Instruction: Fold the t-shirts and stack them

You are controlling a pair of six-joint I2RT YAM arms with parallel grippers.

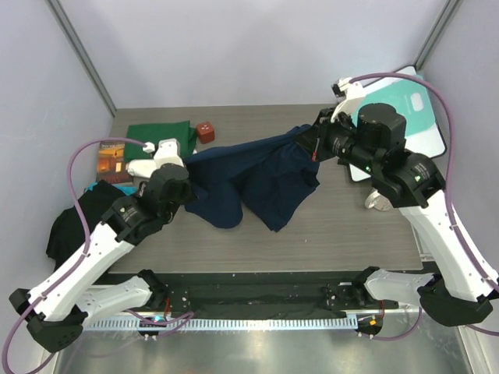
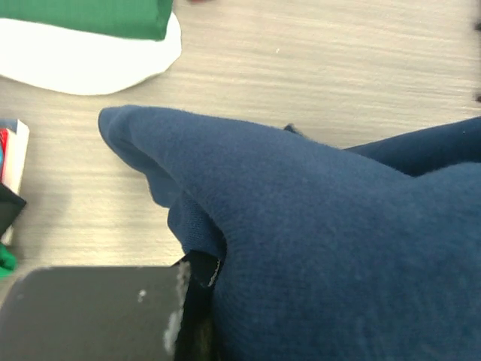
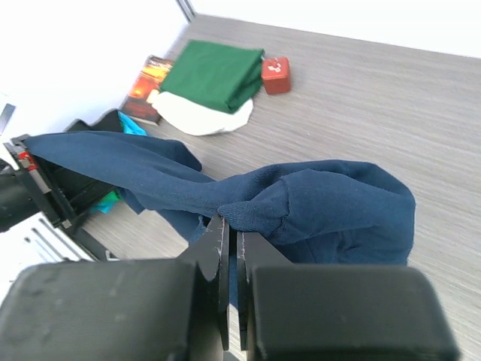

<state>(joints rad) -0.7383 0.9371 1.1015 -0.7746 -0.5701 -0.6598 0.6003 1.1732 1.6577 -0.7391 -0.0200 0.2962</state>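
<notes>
My right gripper holds its end of the navy blue t-shirt [image 1: 249, 175] stretched above the table, so next it should lower that end onto the rest of the shirt below and let go of it.
The navy blue t-shirt [image 1: 249, 175] hangs stretched between both grippers above the table. My left gripper [image 1: 184, 181] is shut on its left end; in the left wrist view the navy cloth [image 2: 316, 248] drapes over one jaw and hides it. My right gripper [image 1: 316, 140] is shut on the shirt's right end; its jaws pinch a cloth edge [image 3: 248, 210] in the right wrist view. The dark green t-shirt [image 1: 160, 134] lies folded at the back left on the cream-white t-shirt [image 3: 199, 116]. The green shirt also shows in the right wrist view [image 3: 214, 71].
A small brown-orange book [image 1: 113, 160] lies at the left edge. A red cube [image 1: 205, 131] sits beside the green shirt. A teal-and-white board [image 1: 417, 109] lies at the back right. Black cloth [image 1: 74, 222] hangs over the table's left edge.
</notes>
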